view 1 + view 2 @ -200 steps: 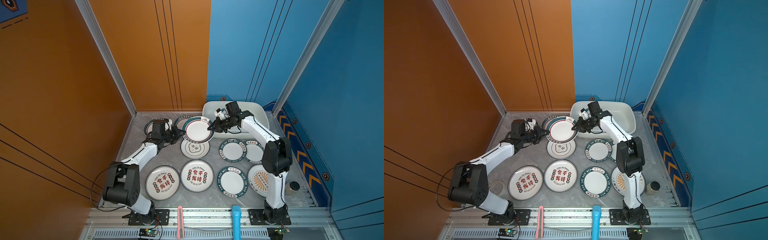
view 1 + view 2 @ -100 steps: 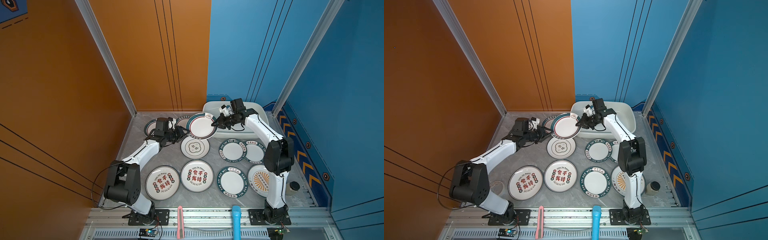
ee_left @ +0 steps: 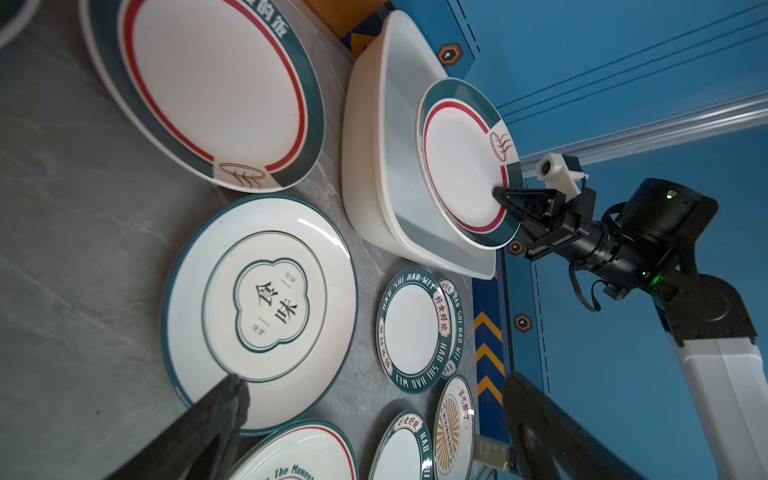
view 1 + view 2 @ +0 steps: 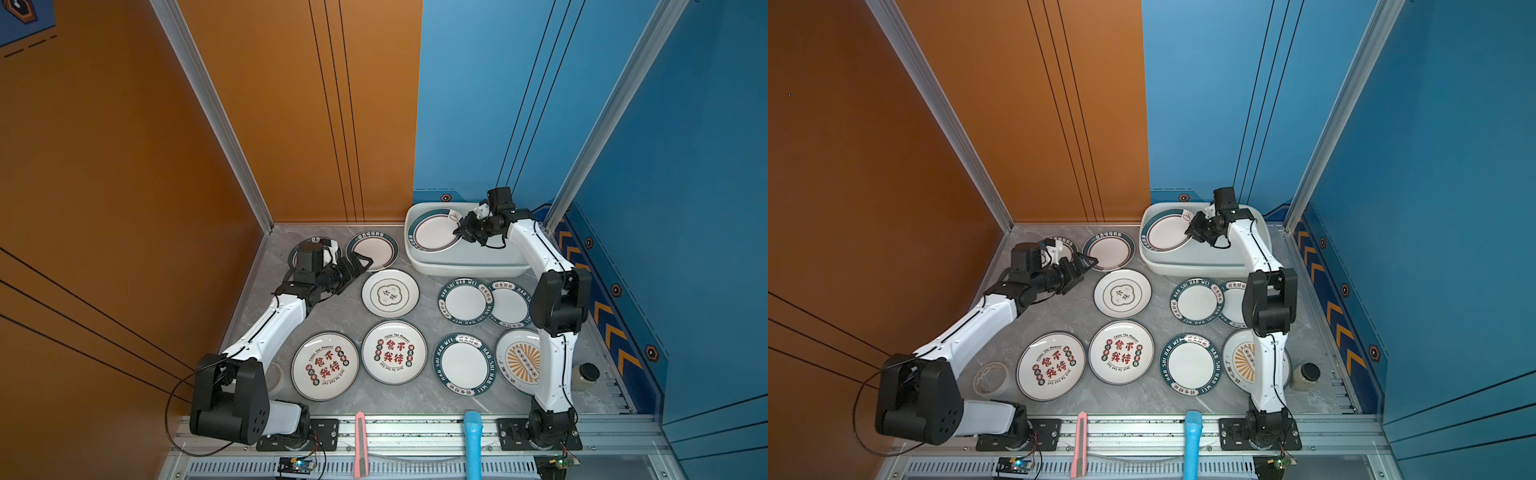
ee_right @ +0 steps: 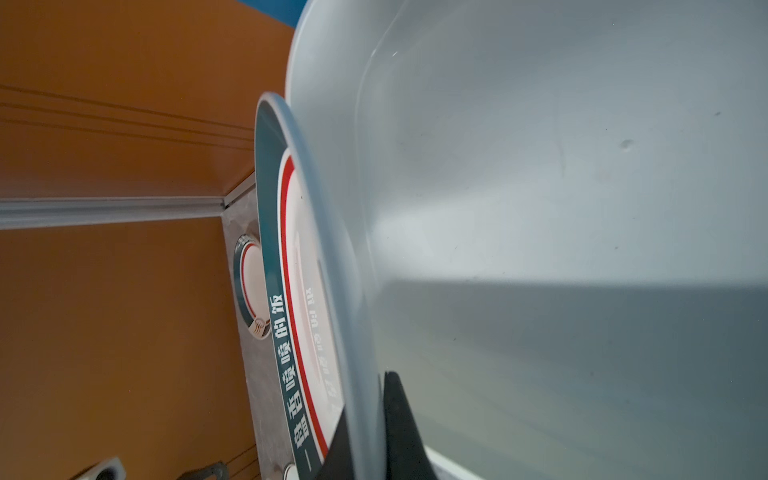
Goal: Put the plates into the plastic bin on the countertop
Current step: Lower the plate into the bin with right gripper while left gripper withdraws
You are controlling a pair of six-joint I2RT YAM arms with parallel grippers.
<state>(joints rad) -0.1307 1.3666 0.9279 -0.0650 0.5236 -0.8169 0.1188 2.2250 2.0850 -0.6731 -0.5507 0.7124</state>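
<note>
The green-rimmed plate [image 4: 432, 230] still hangs tilted above the bin, so I will lower my right gripper into it toward the empty bin bottom and release the plate's rim.
My right gripper [image 4: 459, 230] [image 4: 1188, 232] [image 5: 365, 399] is shut on the rim of a green-rimmed plate [image 4: 432, 230] [image 4: 1167, 232] [image 3: 461, 166] [image 5: 291, 291]. It holds the plate tilted over the left half of the white plastic bin [image 4: 469, 270] [image 4: 1204, 266] [image 3: 374, 145] [image 5: 540, 166]. My left gripper [image 4: 365, 264] [image 4: 1092, 262] [image 3: 374, 380] is open and empty, high over the countertop [image 4: 345, 316], beside a similar plate [image 4: 372, 250]. Several more plates lie on the countertop, among them a cloud-emblem plate [image 4: 390, 293] and a sunburst plate [image 4: 519, 361].
A tape roll [image 4: 992, 378] lies by the left arm's base. A small jar [image 4: 584, 376] stands at the front right. A pink cutter [image 4: 360, 440] and a blue handle [image 4: 473, 440] lie on the front rail. Walls close in the back and both sides.
My left gripper has opened, let go of the green-rimmed plate and drawn back to the left. My right gripper has carried that plate to the right, over the bin.
</note>
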